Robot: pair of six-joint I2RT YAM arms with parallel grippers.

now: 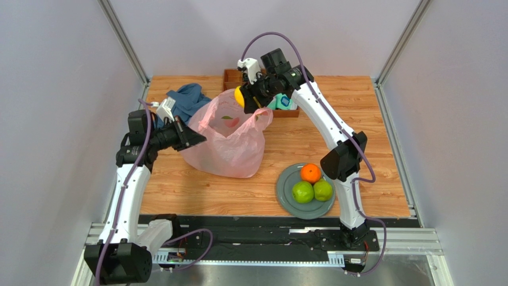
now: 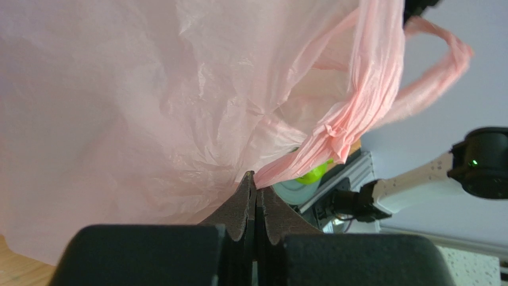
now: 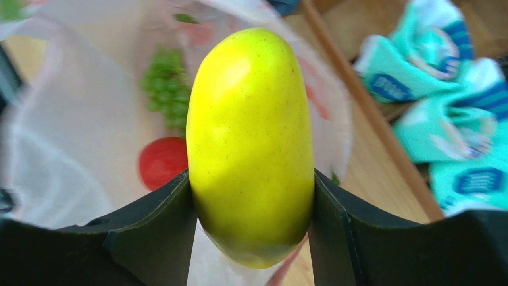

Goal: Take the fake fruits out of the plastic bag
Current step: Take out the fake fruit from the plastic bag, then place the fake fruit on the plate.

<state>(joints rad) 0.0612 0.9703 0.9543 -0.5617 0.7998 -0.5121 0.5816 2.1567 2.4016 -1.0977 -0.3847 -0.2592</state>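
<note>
I will swing my right gripper back and down and let go of the mango (image 1: 239, 96) on the plate's bare edge beside the orange (image 1: 310, 173), because that spot is below the gripper toward my base.
The pink plastic bag (image 1: 229, 140) stands open mid-table. My left gripper (image 1: 198, 140) is shut on its left rim; in the left wrist view the gripper (image 2: 255, 179) pinches the pink film (image 2: 149, 89). My right gripper (image 1: 244, 101) is above the bag's far rim, shut on a yellow mango (image 1: 239, 96). The right wrist view shows the mango (image 3: 250, 137) between the fingers (image 3: 155, 226), with a red apple (image 3: 162, 161) and green grapes (image 3: 167, 83) in the bag below. An orange (image 1: 310, 173), a green apple (image 1: 302, 192) and a green pear (image 1: 323, 190) lie on the grey plate (image 1: 286, 199).
A blue cloth (image 1: 188, 98) lies behind the bag at left. A wooden tray (image 1: 229, 76) at the back holds teal-and-white socks (image 1: 285, 102), which also show in the right wrist view (image 3: 441, 89). The grey plate sits near the right arm's base.
</note>
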